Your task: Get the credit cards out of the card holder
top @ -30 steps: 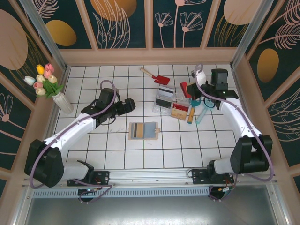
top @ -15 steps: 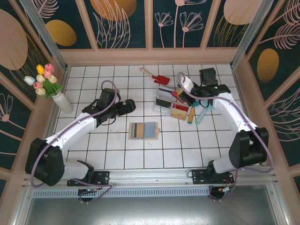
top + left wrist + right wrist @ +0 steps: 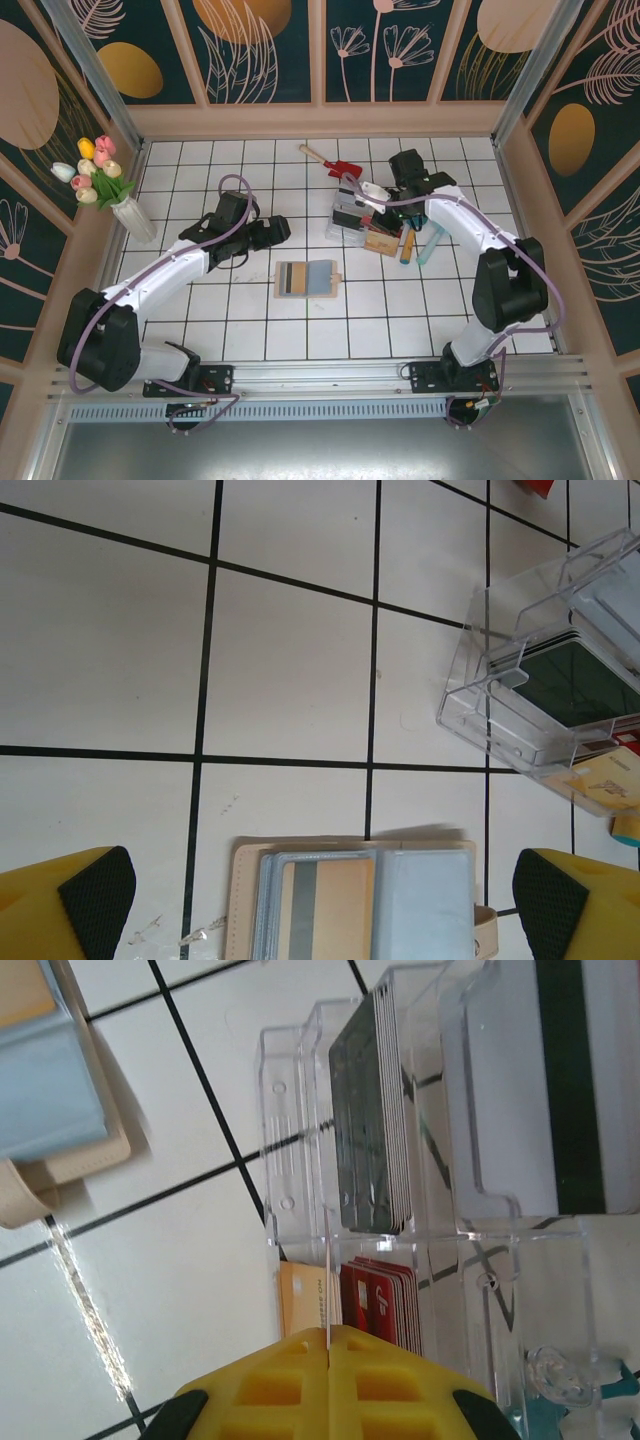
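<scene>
Next, the right gripper lowers the edge-on credit card alongside the red cards on edge in the clear tray [image 3: 290,1150] below it and releases the card.
The card holder [image 3: 306,278] lies open on the tiles, tan outside, blue-grey pockets inside [image 3: 420,910]. A tan card with a grey stripe [image 3: 330,910] sits in its left pocket. My left gripper [image 3: 322,900] hangs open above the holder's far edge, its pads [image 3: 95,895] wide apart; it is also in the top view [image 3: 278,228]. My right gripper [image 3: 328,1335] is shut on a thin credit card seen edge-on [image 3: 327,1290], over the clear tray [image 3: 290,1150]. Dark cards [image 3: 370,1120] and red cards [image 3: 385,1300] stand in that tray.
The clear tray [image 3: 333,235] stands just beyond and right of the holder. A red toy shovel [image 3: 335,163] lies behind it, and toy garden tools with teal heads [image 3: 420,240] lie to its right. A vase of tulips [image 3: 130,215] stands at the far left. Wooden walls ring the floor.
My right gripper has swung left from beside the tray to over it, carrying the card. The left arm has barely moved and stays open.
</scene>
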Controlling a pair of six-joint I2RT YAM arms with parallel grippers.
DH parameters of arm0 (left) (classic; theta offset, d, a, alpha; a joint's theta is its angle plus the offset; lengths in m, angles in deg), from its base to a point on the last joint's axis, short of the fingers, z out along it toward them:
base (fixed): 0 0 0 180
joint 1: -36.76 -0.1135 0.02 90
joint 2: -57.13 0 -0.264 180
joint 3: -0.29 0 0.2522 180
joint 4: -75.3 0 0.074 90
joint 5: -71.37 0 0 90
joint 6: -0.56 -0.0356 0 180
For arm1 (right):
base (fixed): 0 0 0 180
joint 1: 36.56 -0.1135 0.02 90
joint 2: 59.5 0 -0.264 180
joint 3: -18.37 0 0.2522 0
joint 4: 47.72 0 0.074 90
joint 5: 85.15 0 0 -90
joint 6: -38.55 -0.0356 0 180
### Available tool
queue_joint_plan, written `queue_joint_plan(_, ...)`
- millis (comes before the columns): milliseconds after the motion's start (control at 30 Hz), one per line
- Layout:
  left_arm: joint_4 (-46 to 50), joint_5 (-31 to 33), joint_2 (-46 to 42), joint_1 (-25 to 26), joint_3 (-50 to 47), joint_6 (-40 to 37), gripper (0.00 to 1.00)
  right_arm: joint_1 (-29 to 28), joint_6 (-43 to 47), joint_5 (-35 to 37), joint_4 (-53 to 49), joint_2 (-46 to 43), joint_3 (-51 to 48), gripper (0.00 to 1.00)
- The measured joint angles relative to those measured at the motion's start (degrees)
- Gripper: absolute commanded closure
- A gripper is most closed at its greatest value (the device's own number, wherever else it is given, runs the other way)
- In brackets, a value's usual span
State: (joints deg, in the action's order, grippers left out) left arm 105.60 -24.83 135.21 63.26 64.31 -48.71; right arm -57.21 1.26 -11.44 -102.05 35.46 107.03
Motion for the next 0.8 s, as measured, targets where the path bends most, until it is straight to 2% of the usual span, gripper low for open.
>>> queue_joint_plan(267, 0.0, -0.9, 0.1, 0.0, 0.0, 0.0, 0.01, -0.2, 1.4, 5.9, -0.9, 1.0, 1.0, 1.00)
queue_joint_plan(800, -0.1, -1.0, 0.1, 0.0, -1.0, 0.5, 0.02, -1.4, 3.0, 10.8, -0.6, 1.7, 1.3, 1.00)
